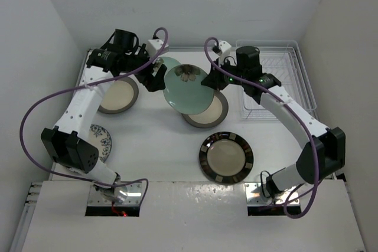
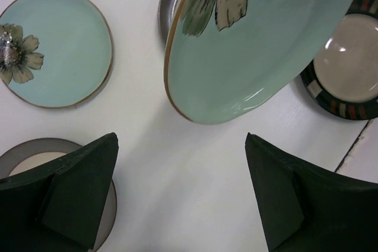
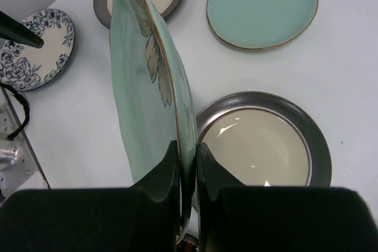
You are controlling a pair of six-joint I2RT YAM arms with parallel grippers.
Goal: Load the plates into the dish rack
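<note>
The dish rack is empty, so my right gripper should swing across and outward over the rack's far end [image 1: 271, 59], turn, lower and release the plate.
My right gripper [image 1: 208, 81] [image 3: 188, 157] is shut on the rim of a mint-green flower plate [image 1: 188, 91] [image 3: 142, 98] [image 2: 260, 57] and holds it tilted on edge above the table's middle. My left gripper [image 1: 155, 79] [image 2: 180, 193] is open and empty, just left of that plate. The second mint-green plate [image 2: 56, 48] [image 3: 263, 7] lies flat at the back. A cream grey-rimmed plate [image 1: 214, 113] [image 3: 266, 146] lies under the held plate, and another [image 1: 118, 95] lies at the left. The black-banded plate [image 1: 226, 157] and the blue-floral plate [image 1: 101, 141] lie nearer. The dish rack [image 1: 277, 81] stands at the right with no plates in it.
White walls close in the table at the back and on both sides. Purple cables loop off both arms above the table. The rack's near edge is right of my right wrist.
</note>
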